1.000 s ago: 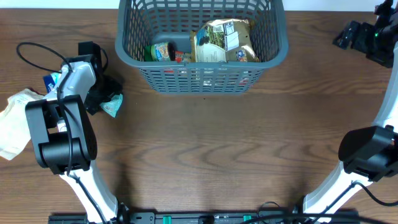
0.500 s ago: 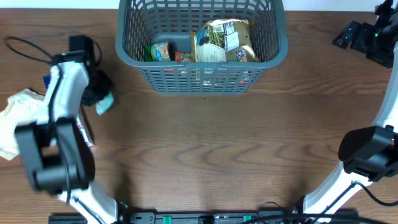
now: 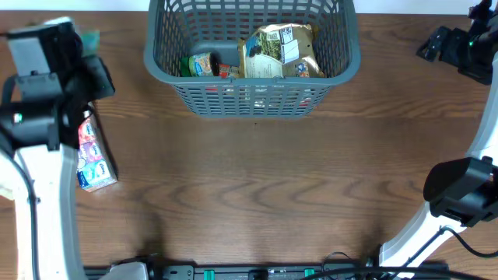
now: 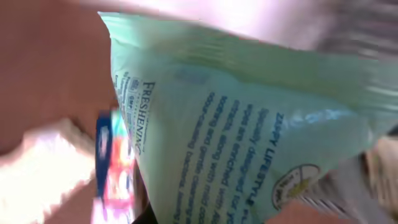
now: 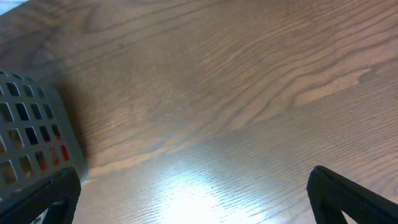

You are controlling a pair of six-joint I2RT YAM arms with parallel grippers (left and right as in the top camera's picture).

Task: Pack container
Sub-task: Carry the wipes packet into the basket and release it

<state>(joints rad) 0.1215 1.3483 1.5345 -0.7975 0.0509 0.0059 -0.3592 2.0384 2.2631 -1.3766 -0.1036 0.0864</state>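
Observation:
My left gripper carries the pack to the right in the overhead view next, then down into the gap beside the gold snack bag, where the container has room.
The container, a large grey-blue lattice basket, stands at the far middle of the table. It holds a gold snack bag and a green can. My left gripper is raised at the far left, left of the container, and is shut on a mint-green wipes pack. That pack fills the left wrist view and hides the fingers. My right gripper is at the far right, open over bare wood, its fingertips spread wide. A corner of the container shows on the left of that view.
A red and blue box lies on the table at the left, below my left arm. It also shows under the pack as the box, beside a pale crumpled bag. Both arm bases stand at the near edge.
My left gripper shut on the green wipes pack and lifted it off the table, up and toward the far left. The red and blue box now lies uncovered. The right arm has not moved.

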